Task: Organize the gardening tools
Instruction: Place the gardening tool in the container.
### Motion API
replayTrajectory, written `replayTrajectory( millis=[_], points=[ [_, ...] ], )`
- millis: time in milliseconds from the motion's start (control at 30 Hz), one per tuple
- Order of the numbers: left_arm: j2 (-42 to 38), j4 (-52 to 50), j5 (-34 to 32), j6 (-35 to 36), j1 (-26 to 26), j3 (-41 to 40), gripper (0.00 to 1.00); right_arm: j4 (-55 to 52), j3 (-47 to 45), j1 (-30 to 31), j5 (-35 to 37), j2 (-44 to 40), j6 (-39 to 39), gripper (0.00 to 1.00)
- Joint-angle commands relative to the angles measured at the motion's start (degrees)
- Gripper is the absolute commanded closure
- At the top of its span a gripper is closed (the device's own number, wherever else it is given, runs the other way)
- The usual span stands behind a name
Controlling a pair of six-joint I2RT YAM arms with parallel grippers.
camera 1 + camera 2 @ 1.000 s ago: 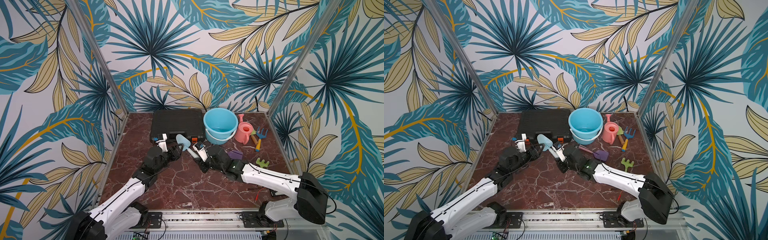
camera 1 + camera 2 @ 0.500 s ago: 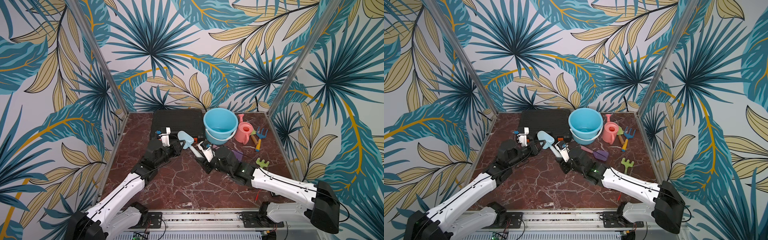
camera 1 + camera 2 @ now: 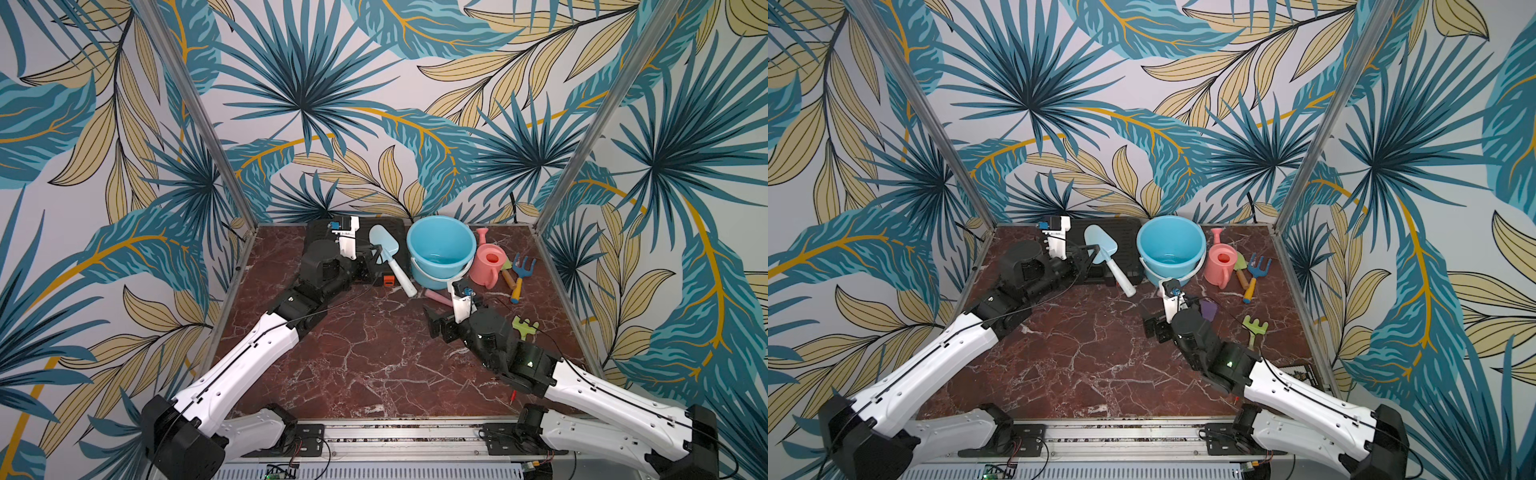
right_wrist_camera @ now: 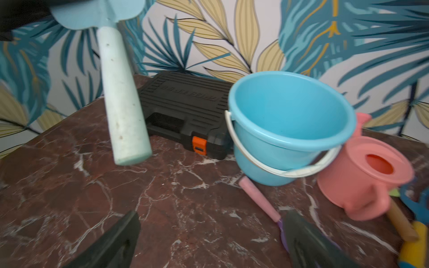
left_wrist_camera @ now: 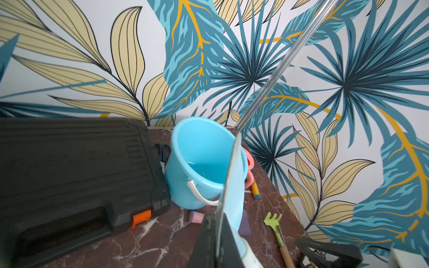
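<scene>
My left gripper goes up over the blue bucket's opening [image 3: 441,243] [image 5: 203,154] next, then down inside and releases the trowel's blade. The trowel's handle slants down outside the bucket's rim.
My left gripper [image 3: 374,252] is shut on the blade of the pale blue trowel [image 3: 385,244] and holds it in the air over the black case, white handle slanting down beside the blue bucket [image 3: 440,232]. In the left wrist view the trowel [image 5: 234,185] stands edge-on between the shut fingers [image 5: 206,241]. My right gripper [image 3: 434,323] is open and empty, low over the table. The purple shovel [image 4: 258,199] lies by one fingertip. The pink watering can [image 3: 488,264], blue fork-rake [image 3: 523,266], green trowel [image 3: 505,266] and green rake [image 3: 524,326] lie at the right.
The black case [image 3: 363,230] with an orange latch [image 3: 388,281] sits at the back, left of the bucket. Patterned walls and metal posts close in the marble table [image 3: 365,365] on three sides.
My right gripper opened, let go of the trowel's handle and drew back to the right. My left gripper closed on the blade and carried the trowel up and back, over the case.
</scene>
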Motion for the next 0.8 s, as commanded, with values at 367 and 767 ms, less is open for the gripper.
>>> replayTrajectory(
  millis=[367,767],
  points=[
    [30.95,4.4,-5.26,13.62,-2.11,33.0,1.0,-5.43,-2.5,-0.07,20.25,-7.23,4.87,0.0],
    [53.66,3.87,1.51,21.13,-3.87,52.07,1.0,-4.93,-3.1,-0.03,20.96,-8.35,4.91,0.0]
  ],
)
